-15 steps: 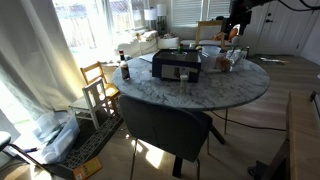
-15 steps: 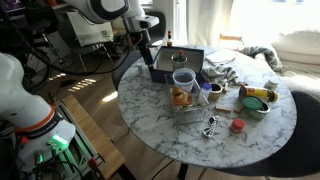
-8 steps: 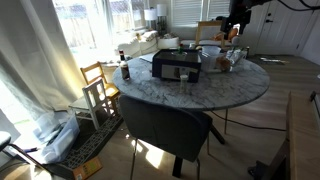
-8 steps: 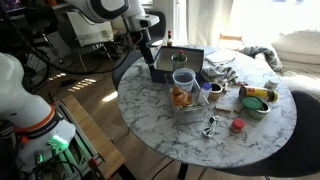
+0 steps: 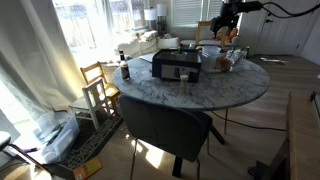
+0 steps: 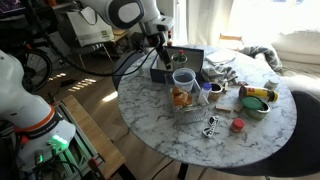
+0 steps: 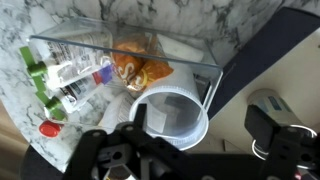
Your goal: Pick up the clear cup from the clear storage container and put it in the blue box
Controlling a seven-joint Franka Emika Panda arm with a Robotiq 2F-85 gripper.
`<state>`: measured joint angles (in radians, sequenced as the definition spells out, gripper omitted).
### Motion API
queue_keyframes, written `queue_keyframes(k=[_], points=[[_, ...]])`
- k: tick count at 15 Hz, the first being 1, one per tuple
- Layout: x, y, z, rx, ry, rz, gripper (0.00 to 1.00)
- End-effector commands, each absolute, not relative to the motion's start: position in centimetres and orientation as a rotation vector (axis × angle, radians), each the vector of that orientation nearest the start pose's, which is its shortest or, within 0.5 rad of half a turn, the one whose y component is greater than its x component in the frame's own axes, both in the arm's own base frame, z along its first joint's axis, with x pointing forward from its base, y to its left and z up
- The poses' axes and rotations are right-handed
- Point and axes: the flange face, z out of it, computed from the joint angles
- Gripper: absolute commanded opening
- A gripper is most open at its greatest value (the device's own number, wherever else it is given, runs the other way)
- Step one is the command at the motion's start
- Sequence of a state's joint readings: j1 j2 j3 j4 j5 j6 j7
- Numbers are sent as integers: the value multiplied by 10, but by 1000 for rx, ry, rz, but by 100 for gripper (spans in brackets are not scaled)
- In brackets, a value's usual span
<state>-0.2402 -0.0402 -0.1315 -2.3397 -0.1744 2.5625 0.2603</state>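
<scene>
My open gripper needs to lower next onto the clear cup's rim by the blue box point(image 7: 206, 114), because that rim is below my gripper, between the lines of its fingers.
The clear cup point(image 6: 184, 80) stands upright in the clear storage container point(image 6: 187, 104) on the round marble table, next to the blue box point(image 6: 178, 60). In the wrist view the clear cup point(image 7: 170, 116) is seen from above at the near end of the clear storage container point(image 7: 80, 48). My gripper point(image 6: 160, 46) hangs above the box's edge, apart from the cup. Its jaws point(image 7: 198, 121) are open and empty. In an exterior view the gripper point(image 5: 222, 22) is high over the container point(image 5: 228, 61), beyond the blue box point(image 5: 177, 66).
Orange snack packets point(image 7: 135, 68) and small bottles point(image 7: 60, 85) lie in the container. A bowl point(image 6: 256, 100), a red cap point(image 6: 237, 125) and crumpled wrappers point(image 6: 222, 72) sit on the table. A dark bottle point(image 5: 124, 70) stands near the table's edge. A dark chair point(image 5: 165, 125) stands at the table.
The arm has swung sideways, from beside the blue box's outer edge to over the box, closer to the cup. The jaws stay open. The cup has not moved.
</scene>
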Motion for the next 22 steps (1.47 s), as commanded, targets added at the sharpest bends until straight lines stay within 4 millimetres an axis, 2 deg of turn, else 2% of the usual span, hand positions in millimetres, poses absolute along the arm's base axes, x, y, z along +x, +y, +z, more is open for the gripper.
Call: queue_keyframes(k=[1,5,10,16,22], points=[[521,-195,355,-3072,758,-451,100],[543,-195,332,-3037,753,-416,100],[560,-203,311,-3040,786,-391,99],[569,-209,299,-3054,799,-379,44],[563,-220,309,-3089,800,-362,1]])
